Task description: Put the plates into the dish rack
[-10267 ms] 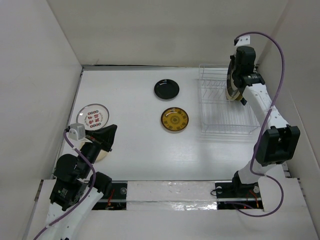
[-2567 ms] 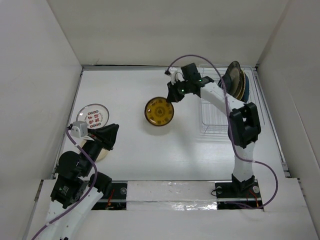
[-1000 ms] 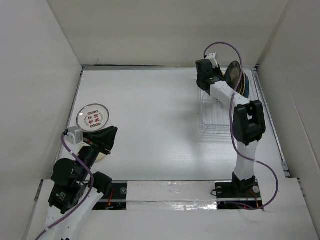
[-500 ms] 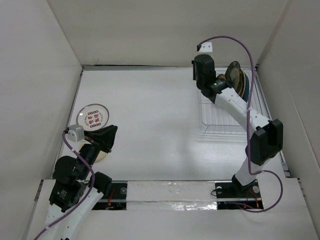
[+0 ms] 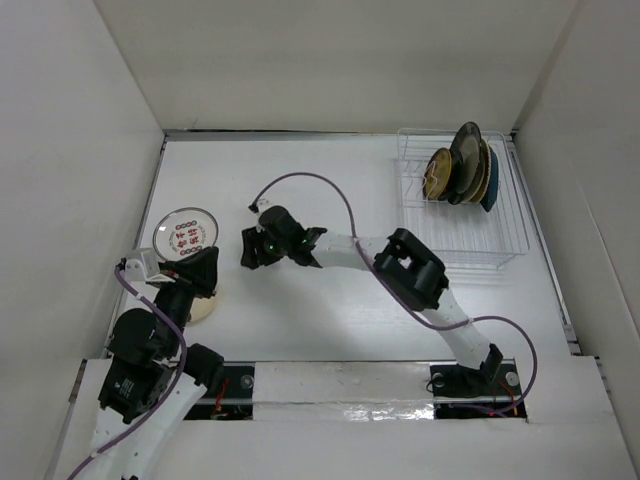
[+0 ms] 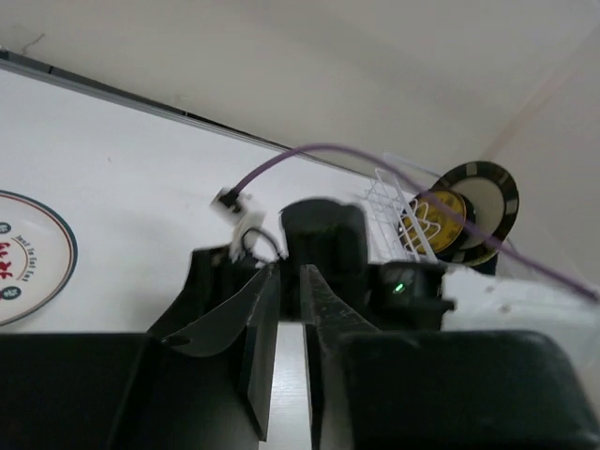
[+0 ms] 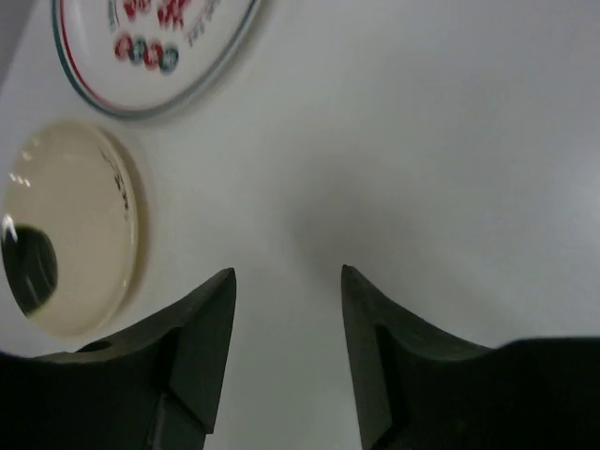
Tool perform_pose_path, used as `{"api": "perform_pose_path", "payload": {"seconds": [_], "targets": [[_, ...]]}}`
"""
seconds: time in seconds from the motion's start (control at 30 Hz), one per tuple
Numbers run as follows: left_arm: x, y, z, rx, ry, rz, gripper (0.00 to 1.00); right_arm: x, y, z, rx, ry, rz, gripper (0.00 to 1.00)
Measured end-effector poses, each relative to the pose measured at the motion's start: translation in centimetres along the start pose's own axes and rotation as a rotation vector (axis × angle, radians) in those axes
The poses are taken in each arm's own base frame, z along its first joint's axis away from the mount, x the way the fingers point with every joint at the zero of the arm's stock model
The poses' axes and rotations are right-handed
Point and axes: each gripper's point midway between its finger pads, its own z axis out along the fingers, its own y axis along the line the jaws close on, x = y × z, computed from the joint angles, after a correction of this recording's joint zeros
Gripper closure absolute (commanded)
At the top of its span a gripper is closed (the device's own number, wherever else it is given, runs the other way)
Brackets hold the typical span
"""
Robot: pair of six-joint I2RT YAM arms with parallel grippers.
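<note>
My right gripper goes left in the top view and down onto the cream plate's facing rim [image 5: 214,301] [image 7: 135,246] next. The gripper's open fingers span only bare table.
The white wire dish rack [image 5: 505,235] at the back right holds several plates [image 5: 462,170] on edge, a yellow-patterned one in front. Two plates lie flat at the left: a white one with red marks [image 5: 185,232] and a cream one [image 5: 205,308] partly hidden under my left gripper [image 5: 205,265]. In the left wrist view the left gripper [image 6: 291,274] has only a narrow gap between its jaws, and nothing is in it. My right gripper [image 5: 250,247] reaches across to the left-middle of the table. It [image 7: 288,277] stands open over bare table, just right of the cream plate [image 7: 70,230].
White walls enclose the table on three sides. The right arm [image 5: 400,265] lies stretched low across the table's middle, its purple cable [image 5: 320,185] looping above it. The left wrist view shows the right arm's wrist [image 6: 323,234] straight ahead.
My right arm has swung from the rack to the table's left side and its jaws have opened. The left gripper has shifted slightly left.
</note>
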Motion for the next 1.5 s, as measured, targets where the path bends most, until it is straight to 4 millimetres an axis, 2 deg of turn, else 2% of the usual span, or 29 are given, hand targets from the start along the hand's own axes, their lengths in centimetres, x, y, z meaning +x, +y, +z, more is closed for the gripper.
{"api": "perform_pose_path", "payload": {"seconds": [0.07,0.2,0.33,0.43,0.6,0.67,0.77,0.83,0.87,0.97,1.13,1.3,1.4,1.5], "targets": [[-0.2,0.3,-0.1,-0.019,-0.012,-0.008,0.75,3.3,1.8,1.6,-0.069,0.063,0.045,0.38],[-0.3,0.7,0.0,-0.041,-0.017,-0.014,0.73,2.9,7.0,2.1,-0.212,0.059,0.105,0.38],[0.0,1.0,0.4,-0.063,-0.002,-0.007,0.73,2.4,10.3,1.9,-0.313,0.052,0.156,0.38],[0.3,1.2,0.6,-0.076,0.011,-0.002,0.73,3.0,11.3,2.4,-0.344,0.061,0.195,0.38],[0.4,1.1,0.6,-0.073,0.012,-0.002,0.73,5.9,10.9,4.0,-0.328,0.111,0.246,0.39],[0.3,1.0,0.5,-0.064,0.009,-0.003,0.73,6.2,11.4,4.3,-0.336,0.109,0.257,0.41],[-0.1,0.7,0.2,-0.046,-0.004,-0.009,0.73,6.4,12.3,4.5,-0.344,0.11,0.258,0.56],[-0.3,0.6,0.0,-0.035,-0.014,-0.013,0.73,7.0,12.9,5.0,-0.353,0.121,0.264,0.71],[-0.4,0.5,-0.1,-0.03,-0.019,-0.015,0.73,7.4,13.3,5.3,-0.358,0.127,0.265,0.84],[-0.7,0.3,-0.3,-0.017,-0.029,-0.018,0.73,8.6,13.7,5.7,-0.357,0.148,0.288,1.0],[-0.9,0.0,-0.6,0.003,-0.04,-0.021,0.73,9.4,13.1,4.7,-0.336,0.139,0.292,1.0],[-1.2,-0.2,-0.8,0.013,-0.05,-0.024,0.73,9.3,10.0,0.5,-0.263,0.115,0.279,1.0],[-1.3,-0.3,-0.9,0.02,-0.054,-0.025,0.73,7.2,7.5,-2.1,-0.217,0.062,0.269,1.0],[-1.3,-0.4,-1.0,0.027,-0.057,-0.025,0.73,3.0,4.4,-5.8,-0.163,-0.045,0.253,1.0]]}}
